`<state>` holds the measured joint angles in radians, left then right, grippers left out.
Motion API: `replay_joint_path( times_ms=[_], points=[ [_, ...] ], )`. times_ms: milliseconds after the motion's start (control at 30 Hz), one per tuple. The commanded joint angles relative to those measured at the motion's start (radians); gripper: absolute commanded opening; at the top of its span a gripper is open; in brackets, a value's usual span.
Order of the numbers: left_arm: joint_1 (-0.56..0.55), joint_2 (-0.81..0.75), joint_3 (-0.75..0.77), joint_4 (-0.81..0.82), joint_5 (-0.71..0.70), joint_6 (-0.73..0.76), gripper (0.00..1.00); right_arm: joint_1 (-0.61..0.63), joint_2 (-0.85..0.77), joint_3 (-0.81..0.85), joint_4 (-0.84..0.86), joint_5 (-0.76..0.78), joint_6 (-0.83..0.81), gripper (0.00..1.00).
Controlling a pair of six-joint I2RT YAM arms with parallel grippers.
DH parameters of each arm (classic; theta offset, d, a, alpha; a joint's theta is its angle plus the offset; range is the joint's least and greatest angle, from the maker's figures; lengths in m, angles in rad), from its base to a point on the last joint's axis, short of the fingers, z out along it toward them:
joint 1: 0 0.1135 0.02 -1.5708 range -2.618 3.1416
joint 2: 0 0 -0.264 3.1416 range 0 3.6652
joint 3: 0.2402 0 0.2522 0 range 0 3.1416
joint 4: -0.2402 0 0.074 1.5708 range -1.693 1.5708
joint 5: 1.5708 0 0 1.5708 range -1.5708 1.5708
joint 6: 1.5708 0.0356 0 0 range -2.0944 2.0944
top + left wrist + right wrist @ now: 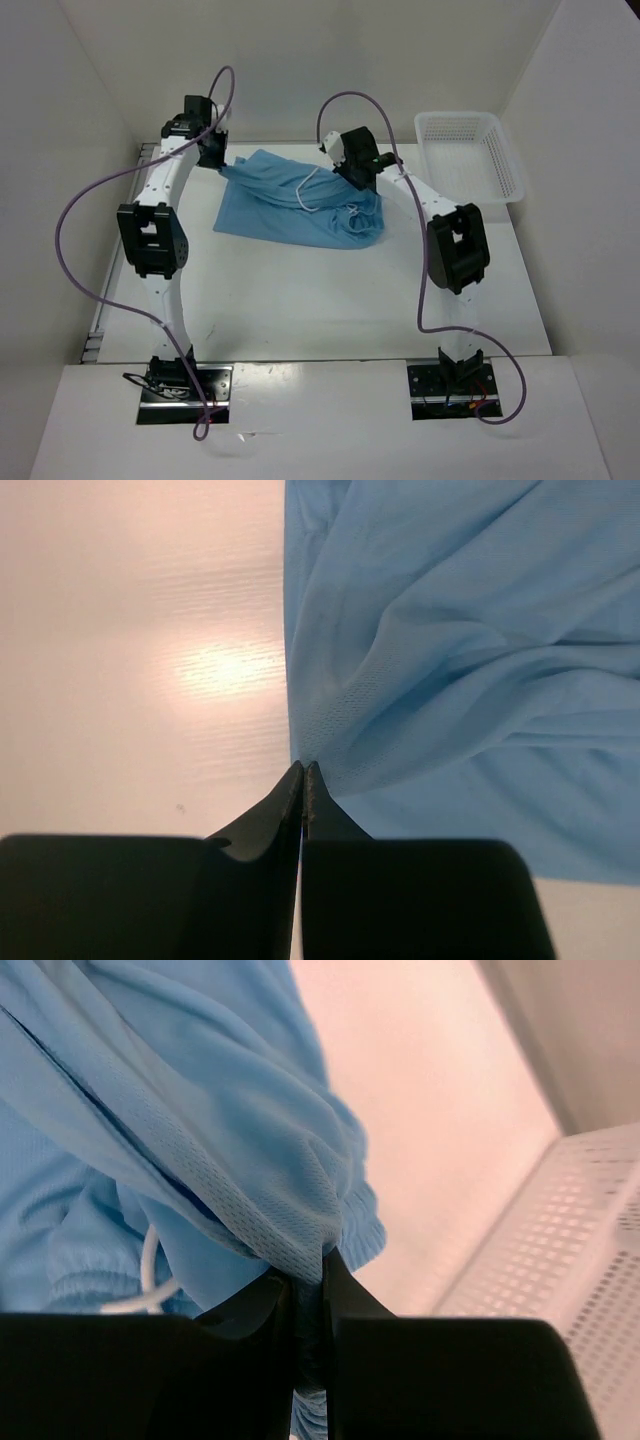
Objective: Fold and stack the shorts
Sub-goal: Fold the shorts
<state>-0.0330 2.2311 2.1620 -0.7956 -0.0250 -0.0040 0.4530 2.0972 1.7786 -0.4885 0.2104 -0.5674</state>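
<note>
My right gripper moves back and down over the bunched near part of the shorts next and releases its fabric, since that lower layer still lies uncovered.
The light blue shorts (300, 200) lie spread and rumpled at the back middle of the table, with a white drawstring (310, 190) on top. My left gripper (218, 160) is shut on the shorts' left corner; in the left wrist view its jaws (303, 770) pinch the fabric edge (450, 660). My right gripper (362, 172) is shut on a bunch of fabric at the shorts' right side; in the right wrist view its jaws (310, 1270) clamp the blue mesh fabric (200, 1130), with the drawstring (148, 1270) hanging to the left.
A white plastic mesh basket (470, 155) stands at the back right, close to the right gripper; its wall shows in the right wrist view (570, 1260). White walls enclose the table on the left, back and right. Purple cables loop from both arms.
</note>
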Motion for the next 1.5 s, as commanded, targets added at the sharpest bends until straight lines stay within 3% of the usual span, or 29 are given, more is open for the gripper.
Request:
replay_joint_path(
  times_ms=[0,167,367,533,633,700,733,833,967,1267,1467],
  points=[
    [0.022,-0.134,-0.047,-0.007,0.028,0.004,0.00,-0.007,-0.140,-0.036,0.087,0.003,-0.072,0.00],
    [0.079,-0.139,0.028,-0.007,0.037,0.004,0.00,-0.026,-0.140,-0.002,0.128,0.034,-0.103,0.00],
    [0.079,-0.065,0.232,-0.017,0.068,0.004,0.00,-0.054,-0.056,0.080,0.247,0.124,-0.103,0.00],
    [0.079,-0.074,0.286,-0.074,0.174,0.004,0.00,-0.054,-0.016,0.147,0.257,0.218,-0.043,0.00],
    [0.061,-0.145,0.088,-0.106,0.198,0.004,0.00,-0.054,-0.109,0.061,0.200,0.106,-0.089,0.00],
    [0.038,-0.226,-0.080,-0.076,0.172,0.004,0.00,-0.039,-0.202,-0.072,0.186,0.067,-0.150,0.00],
    [0.038,-0.253,-0.244,-0.058,0.160,0.004,0.00,-0.028,-0.232,-0.118,0.186,0.052,-0.172,0.00],
    [0.038,-0.326,-0.466,-0.022,0.131,0.004,0.00,0.015,-0.337,-0.357,0.159,0.011,-0.244,0.00],
    [0.071,-0.370,-0.597,-0.004,0.129,0.004,0.00,0.044,-0.422,-0.514,0.217,0.011,-0.281,0.00],
    [0.045,-0.392,-0.694,0.006,0.097,0.004,0.00,0.075,-0.431,-0.578,0.171,-0.023,-0.290,0.00],
    [0.084,-0.392,-0.572,-0.036,0.097,0.004,0.00,0.075,-0.459,-0.587,0.171,-0.014,-0.310,0.00]
  ],
)
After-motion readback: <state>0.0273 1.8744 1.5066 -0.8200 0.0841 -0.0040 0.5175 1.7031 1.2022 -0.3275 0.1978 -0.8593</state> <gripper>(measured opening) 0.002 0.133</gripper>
